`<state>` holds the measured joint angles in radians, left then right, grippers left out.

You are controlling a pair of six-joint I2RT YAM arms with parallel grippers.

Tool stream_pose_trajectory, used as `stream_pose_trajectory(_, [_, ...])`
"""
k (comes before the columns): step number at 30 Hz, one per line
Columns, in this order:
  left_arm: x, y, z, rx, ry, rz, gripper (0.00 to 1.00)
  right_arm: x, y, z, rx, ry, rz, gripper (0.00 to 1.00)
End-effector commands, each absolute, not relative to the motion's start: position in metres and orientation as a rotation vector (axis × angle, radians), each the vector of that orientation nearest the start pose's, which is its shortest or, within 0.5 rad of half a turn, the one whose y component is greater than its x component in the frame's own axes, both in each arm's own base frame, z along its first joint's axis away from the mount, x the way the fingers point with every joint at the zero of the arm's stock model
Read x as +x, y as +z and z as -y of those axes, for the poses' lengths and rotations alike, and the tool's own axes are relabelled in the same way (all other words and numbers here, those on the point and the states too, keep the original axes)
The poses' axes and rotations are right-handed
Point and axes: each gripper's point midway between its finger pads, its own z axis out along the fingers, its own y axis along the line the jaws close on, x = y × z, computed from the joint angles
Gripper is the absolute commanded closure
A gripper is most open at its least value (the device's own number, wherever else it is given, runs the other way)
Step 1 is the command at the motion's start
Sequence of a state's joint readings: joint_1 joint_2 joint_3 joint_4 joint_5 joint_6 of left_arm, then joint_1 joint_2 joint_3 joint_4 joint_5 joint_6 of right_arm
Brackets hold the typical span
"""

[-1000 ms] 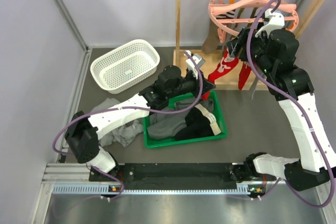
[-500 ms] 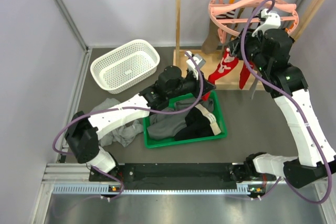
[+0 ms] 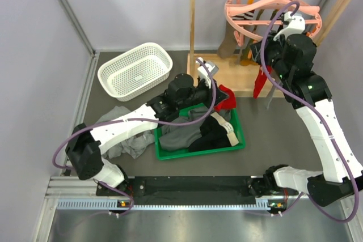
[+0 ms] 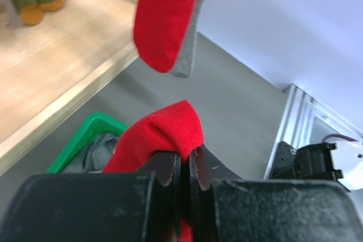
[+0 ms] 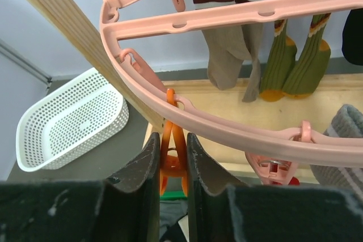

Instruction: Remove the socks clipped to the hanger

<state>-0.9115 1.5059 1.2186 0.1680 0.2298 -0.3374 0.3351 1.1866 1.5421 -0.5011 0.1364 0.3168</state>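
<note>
The empty mesh basket is to the left of my left gripper in the top view. I need to swing the unclipped red sock that way, over the bottom of the basket, and let it go.
The round pink hanger hangs from the wooden rack; its ring crosses the right wrist view. My right gripper is shut on an orange clip under the ring's near edge. My left gripper is shut on a red sock, held free of the hanger over the green bin's far corner. A second red sock still hangs clipped. Brown striped socks, olive socks and a grey sock hang from other clips.
The green bin holds grey and black garments. A white mesh basket stands at the back left, and a grey garment lies left of the bin. The wooden rack's post and base board stand behind.
My right gripper has shut on the orange clip. The red sock has come off the hanger, and my left gripper has drawn it down toward the bin.
</note>
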Motion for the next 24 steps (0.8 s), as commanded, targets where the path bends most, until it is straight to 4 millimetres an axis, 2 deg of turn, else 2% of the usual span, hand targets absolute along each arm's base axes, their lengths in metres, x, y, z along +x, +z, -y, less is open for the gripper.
stream_pose_trajectory(1, [0.271,0.312,0.395,0.571,-0.985,-1.683,1.0,0.345,0.44,-0.109,0.095,0.397,-1.67,0.79])
stream_pose_trajectory(3, [0.279,0.315,0.381,0.531,-0.925,-1.699,1.0,0.342,0.439,-0.109,0.097,0.406,-1.669,0.73])
stream_pose_trajectory(4, [0.29,0.315,0.371,0.483,-0.874,-1.708,1.0,0.34,0.44,-0.11,0.091,0.411,-1.665,0.65])
stream_pose_trajectory(7, [0.312,0.322,0.342,0.392,-0.802,-1.727,1.0,0.333,0.44,-0.111,0.079,0.436,-1.66,0.51])
stream_pose_trajectory(8, [0.329,0.325,0.323,0.332,-0.765,-1.734,1.0,0.329,0.44,-0.112,0.072,0.441,-1.661,0.46])
stream_pose_trajectory(9, [0.338,0.329,0.313,0.28,-0.765,-1.736,1.0,0.328,0.436,-0.112,0.069,0.442,-1.669,0.36])
stream_pose_trajectory(10, [0.358,0.325,0.287,0.211,-0.714,-1.77,1.0,0.321,0.437,-0.112,0.061,0.457,-1.666,0.33])
stream_pose_trajectory(12, [0.377,0.325,0.264,0.121,-0.689,-1.796,1.0,0.314,0.431,-0.113,0.045,0.467,-1.69,0.29])
stream_pose_trajectory(13, [0.395,0.327,0.236,0.052,-0.642,-1.808,1.0,0.305,0.432,-0.114,0.028,0.486,-1.686,0.25])
stream_pose_trajectory(14, [0.405,0.324,0.225,0.022,-0.618,-1.822,1.0,0.298,0.43,-0.114,0.02,0.494,-1.691,0.2])
stream_pose_trajectory(15, [0.413,0.322,0.212,-0.013,-0.595,-1.831,1.0,0.294,0.423,-0.114,0.013,0.499,-1.704,0.09])
stream_pose_trajectory(16, [0.426,0.324,0.188,-0.066,-0.546,-1.829,1.0,0.288,0.421,-0.117,-0.013,0.519,-1.708,0.03])
stream_pose_trajectory(17, [0.435,0.318,0.179,-0.09,-0.52,-1.842,1.0,0.275,0.424,-0.115,-0.024,0.529,-1.692,0.01])
stream_pose_trajectory(18, [0.443,0.316,0.168,-0.115,-0.496,-1.845,1.0,0.271,0.415,-0.115,-0.035,0.53,-1.712,0.01])
stream_pose_trajectory(19, [0.453,0.318,0.149,-0.156,-0.464,-1.837,1.0,0.264,0.414,-0.114,-0.045,0.533,-1.71,0.01])
stream_pose_trajectory(20, [0.464,0.306,0.14,-0.181,-0.441,-1.862,1.0,0.254,0.416,-0.111,-0.051,0.537,-1.693,0.01])
stream_pose_trajectory(21, [0.471,0.3,0.132,-0.201,-0.428,-1.873,1.0,0.249,0.407,-0.112,-0.064,0.547,-1.708,0.01])
stream_pose_trajectory(22, [0.48,0.3,0.116,-0.238,-0.41,-1.867,1.0,0.244,0.406,-0.112,-0.07,0.556,-1.706,0.01])
stream_pose_trajectory(23, [0.491,0.283,0.112,-0.267,-0.406,-1.902,1.0,0.236,0.403,-0.112,-0.08,0.564,-1.701,0.01])
stream_pose_trajectory(24, [0.499,0.282,0.1,-0.292,-0.412,-1.901,1.0,0.23,0.4,-0.113,-0.095,0.58,-1.71,0.01])
